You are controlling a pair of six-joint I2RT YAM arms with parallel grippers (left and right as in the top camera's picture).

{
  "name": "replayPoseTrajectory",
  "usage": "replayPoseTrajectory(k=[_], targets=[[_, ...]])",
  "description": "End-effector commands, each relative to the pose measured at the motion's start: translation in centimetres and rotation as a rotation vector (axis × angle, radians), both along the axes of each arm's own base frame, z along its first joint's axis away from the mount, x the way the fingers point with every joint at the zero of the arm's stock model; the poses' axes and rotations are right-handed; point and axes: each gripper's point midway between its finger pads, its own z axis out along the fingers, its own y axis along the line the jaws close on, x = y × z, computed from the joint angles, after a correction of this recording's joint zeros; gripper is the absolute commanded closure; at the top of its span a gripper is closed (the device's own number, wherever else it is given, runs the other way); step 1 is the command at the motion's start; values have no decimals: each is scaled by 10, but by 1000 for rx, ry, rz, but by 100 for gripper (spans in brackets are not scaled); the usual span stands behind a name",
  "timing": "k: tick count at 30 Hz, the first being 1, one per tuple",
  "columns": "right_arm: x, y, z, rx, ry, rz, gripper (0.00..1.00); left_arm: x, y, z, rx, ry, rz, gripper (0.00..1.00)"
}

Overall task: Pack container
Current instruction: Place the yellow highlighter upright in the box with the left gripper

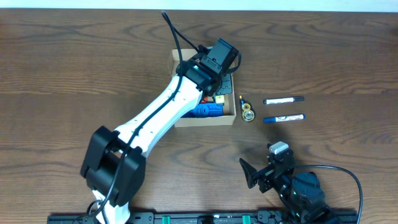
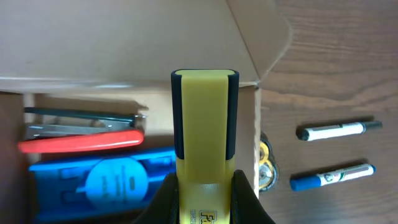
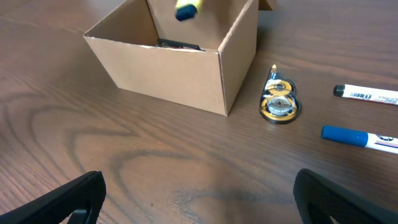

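My left gripper holds the yellow highlighter and needs to lower it toward that side of the box next.
The container (image 1: 205, 121) is a tan cardboard box (image 3: 168, 74) with its flap (image 2: 124, 43) standing open at the back. My left gripper (image 2: 205, 186) is shut on a yellow highlighter (image 2: 205, 124), held above the box's open top; its tip shows at the top of the right wrist view (image 3: 186, 9). Inside lie a red-handled tool (image 2: 81, 138) and a blue object (image 2: 106, 180). My right gripper (image 3: 199, 193) is open and holds nothing, low over the table in front of the box.
Right of the box lie a gold tape roller (image 1: 247, 112), a black-capped white marker (image 1: 283, 99) and a blue-capped marker (image 1: 284, 117). The left arm (image 1: 168, 106) reaches diagonally over the box's left half.
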Motion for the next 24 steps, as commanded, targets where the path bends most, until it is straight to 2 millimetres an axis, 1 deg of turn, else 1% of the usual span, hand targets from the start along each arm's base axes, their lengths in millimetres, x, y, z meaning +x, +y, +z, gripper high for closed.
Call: replayPoseTrajectory(k=[1, 6, 11, 19, 20, 21, 22, 24], targets=[[-1, 1, 0, -13, -11, 12, 1, -3, -4, -15, -22, 55, 37, 94], [-1, 1, 0, -13, -11, 12, 1, -4, -9, -23, -30, 73, 38, 94], [-1, 1, 0, -13, -11, 12, 1, -11, -23, -27, -53, 91, 3, 94], [-1, 1, 0, -13, -11, 12, 1, -14, -24, -27, -49, 92, -7, 94], [-1, 1, 0, -12, -11, 12, 1, -14, -24, -27, -49, 92, -7, 91], [-1, 1, 0, -13, -11, 12, 1, -14, -25, -27, -49, 92, -7, 82], [-1, 1, 0, -12, -11, 12, 1, -14, -25, -27, -49, 92, -7, 66], [-1, 1, 0, -12, -11, 12, 1, -14, -25, -27, -48, 91, -12, 61]])
